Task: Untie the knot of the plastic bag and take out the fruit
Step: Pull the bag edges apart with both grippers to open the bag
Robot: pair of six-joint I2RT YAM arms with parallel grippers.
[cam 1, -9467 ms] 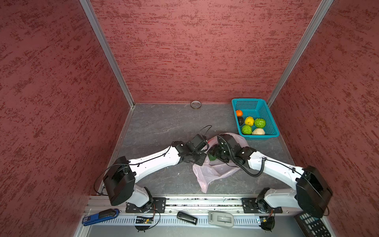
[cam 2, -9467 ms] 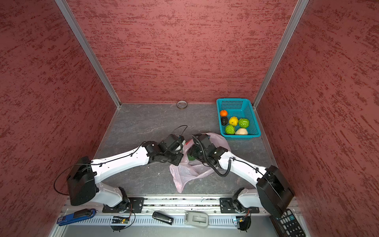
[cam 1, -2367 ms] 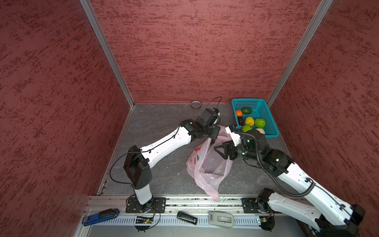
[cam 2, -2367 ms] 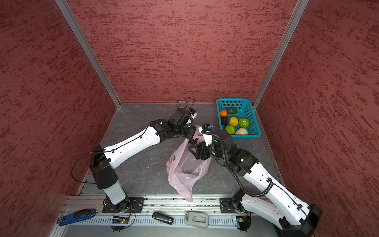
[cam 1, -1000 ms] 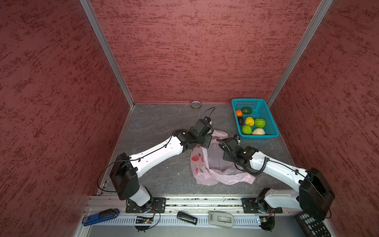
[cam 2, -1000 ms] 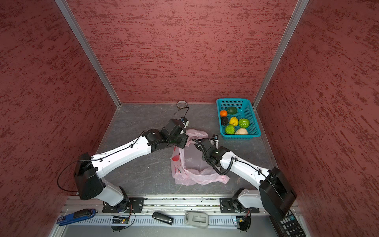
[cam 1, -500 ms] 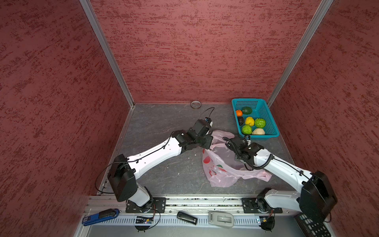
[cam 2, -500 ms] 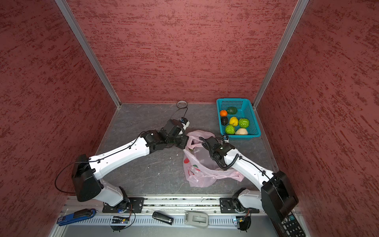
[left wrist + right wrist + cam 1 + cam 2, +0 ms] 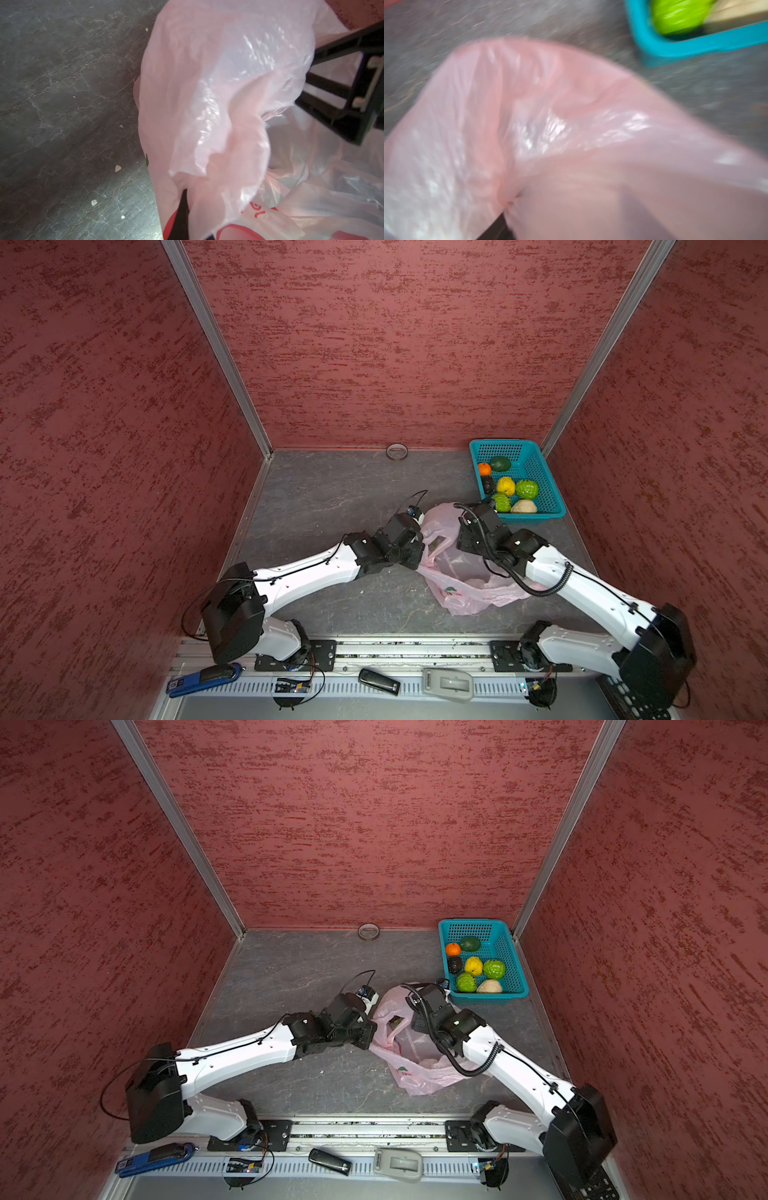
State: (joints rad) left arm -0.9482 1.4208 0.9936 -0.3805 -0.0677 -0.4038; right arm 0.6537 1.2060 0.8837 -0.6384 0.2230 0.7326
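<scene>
My left gripper should next move away from my right gripper and let go of the bunched rim of the bag, as bare grey floor lies beside my left gripper, opposite the bag's opening.
The pale pink plastic bag (image 9: 469,597) (image 9: 419,1077) lies slack on the grey floor with its mouth spread between both grippers. My left gripper (image 9: 420,545) (image 9: 372,1033) is shut on the bag's left rim; the film bunches at its jaws (image 9: 187,199). My right gripper (image 9: 463,541) (image 9: 417,1025) sits at the right rim, its black fingers (image 9: 324,87) apart, with film draped over them (image 9: 571,135). No knot shows in any view. Several fruit lie in the teal basket (image 9: 552,506): orange (image 9: 484,468), yellow (image 9: 505,486), bright green (image 9: 527,489), beige (image 9: 523,507). I see none inside the bag.
The basket (image 9: 515,986) stands at the back right corner, just beyond the right gripper. A tape roll (image 9: 397,451) lies against the back wall. Red walls close three sides. The front rail carries a blue tool (image 9: 203,678) and a grey device (image 9: 446,684).
The bag's loose lower part has swung to the right and spread flatter. My right gripper has shifted right, toward the basket, and is still moving. The left gripper has moved clearly toward the front.
</scene>
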